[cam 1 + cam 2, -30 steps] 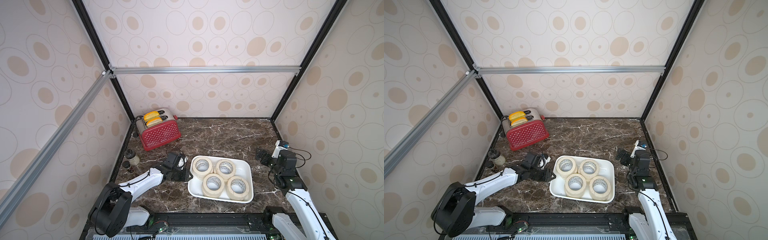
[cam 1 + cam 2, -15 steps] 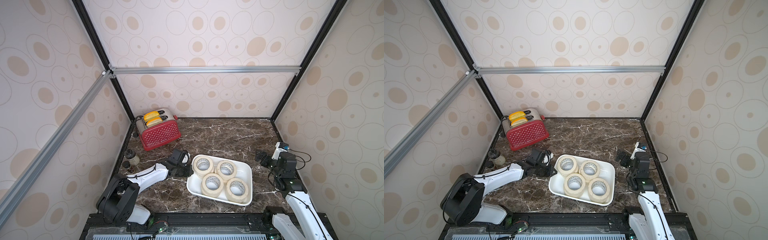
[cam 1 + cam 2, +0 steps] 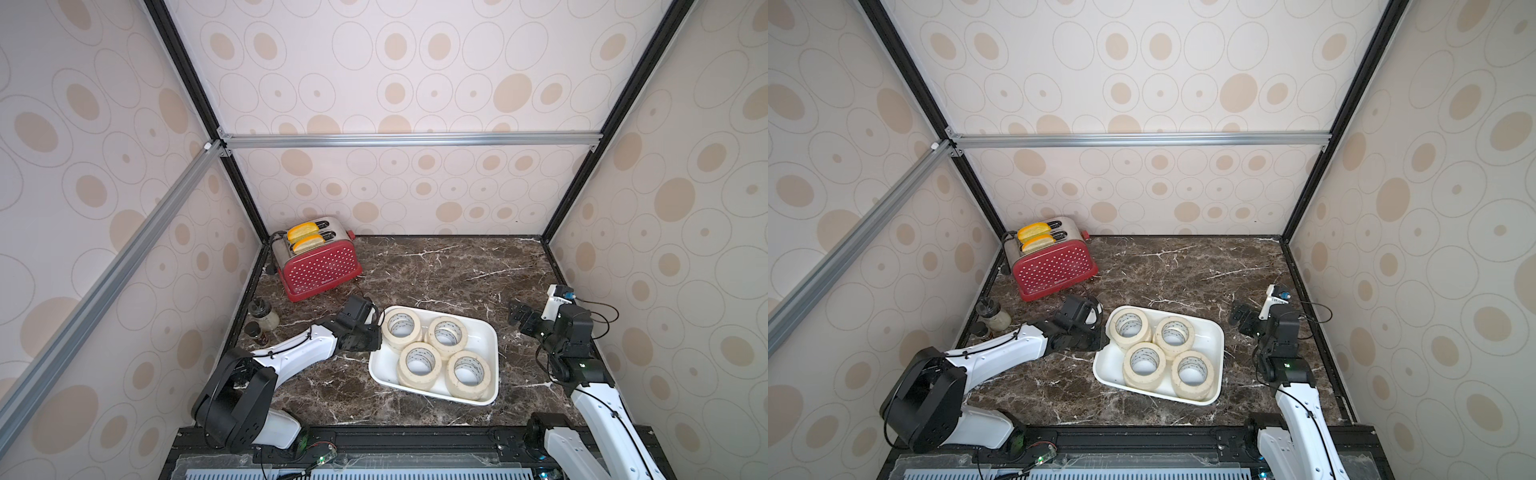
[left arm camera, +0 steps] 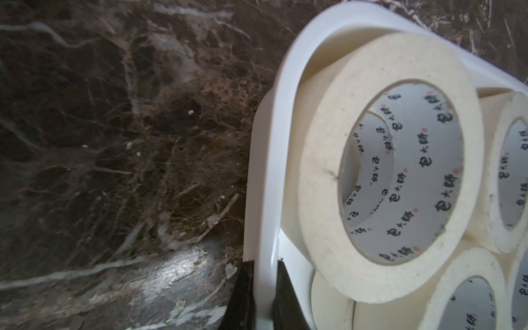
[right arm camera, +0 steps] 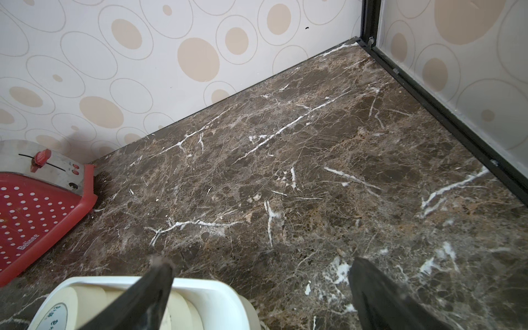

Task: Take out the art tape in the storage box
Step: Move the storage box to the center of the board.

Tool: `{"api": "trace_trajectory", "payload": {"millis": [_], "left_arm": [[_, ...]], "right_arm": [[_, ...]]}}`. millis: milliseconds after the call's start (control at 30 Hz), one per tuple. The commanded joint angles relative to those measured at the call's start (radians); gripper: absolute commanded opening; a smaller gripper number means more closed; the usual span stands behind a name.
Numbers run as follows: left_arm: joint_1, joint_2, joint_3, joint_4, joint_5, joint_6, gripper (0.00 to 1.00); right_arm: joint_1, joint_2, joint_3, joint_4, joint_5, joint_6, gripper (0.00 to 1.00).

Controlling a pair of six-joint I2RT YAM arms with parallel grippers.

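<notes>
My left gripper will slide the rim it holds outward next, onto the bare marble behind the storage box, and let go of it there, because that space is clear.
The storage box (image 3: 487, 335) (image 3: 1215, 341) is a shallow white tray on the dark marble, front centre in both top views. Several cream art tape rolls (image 3: 419, 362) (image 3: 1144, 360) lie stacked in it. My left gripper (image 3: 376, 332) (image 4: 264, 297) is shut on the box's left rim (image 4: 264, 200), one black finger outside the wall and one inside. A tape roll (image 4: 323, 160) with a printed core leans just beyond. My right gripper (image 3: 517, 318) (image 5: 260, 261) stands open and empty, right of the box (image 5: 217, 297) and apart from it.
A red dotted toaster (image 3: 318, 266) holding yellow slices stands at the back left. A small jar (image 3: 264, 318) and a dark bottle (image 3: 254, 330) sit by the left wall. Walls enclose three sides. Bare marble (image 3: 457, 274) stretches behind the box.
My left gripper has shut on the box's left rim, and the left arm has swung in towards it. The box has shifted a little to the left. The right arm has barely moved.
</notes>
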Motion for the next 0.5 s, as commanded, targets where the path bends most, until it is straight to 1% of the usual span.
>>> {"api": "trace_trajectory", "payload": {"millis": [0, 100, 233, 367, 467], "left_arm": [[0.073, 0.008, 0.097, 0.082, -0.138, -0.038, 0.00], [0.096, 0.056, 0.156, 0.084, -0.144, -0.022, 0.00], [0.118, 0.157, 0.252, 0.097, -0.160, -0.013, 0.00], [0.124, 0.262, 0.353, 0.124, -0.181, -0.011, 0.00], [0.127, 0.341, 0.453, 0.106, -0.202, 0.016, 0.00]], "right_arm": [[0.002, -0.025, -0.007, -0.028, -0.016, -0.011, 1.00], [0.003, -0.038, -0.005, -0.040, -0.020, -0.015, 1.00], [0.002, -0.050, -0.007, -0.054, -0.035, -0.017, 1.00], [0.002, -0.051, -0.010, -0.068, -0.061, -0.014, 1.00], [0.002, -0.051, -0.010, -0.079, -0.073, -0.013, 1.00]]}}
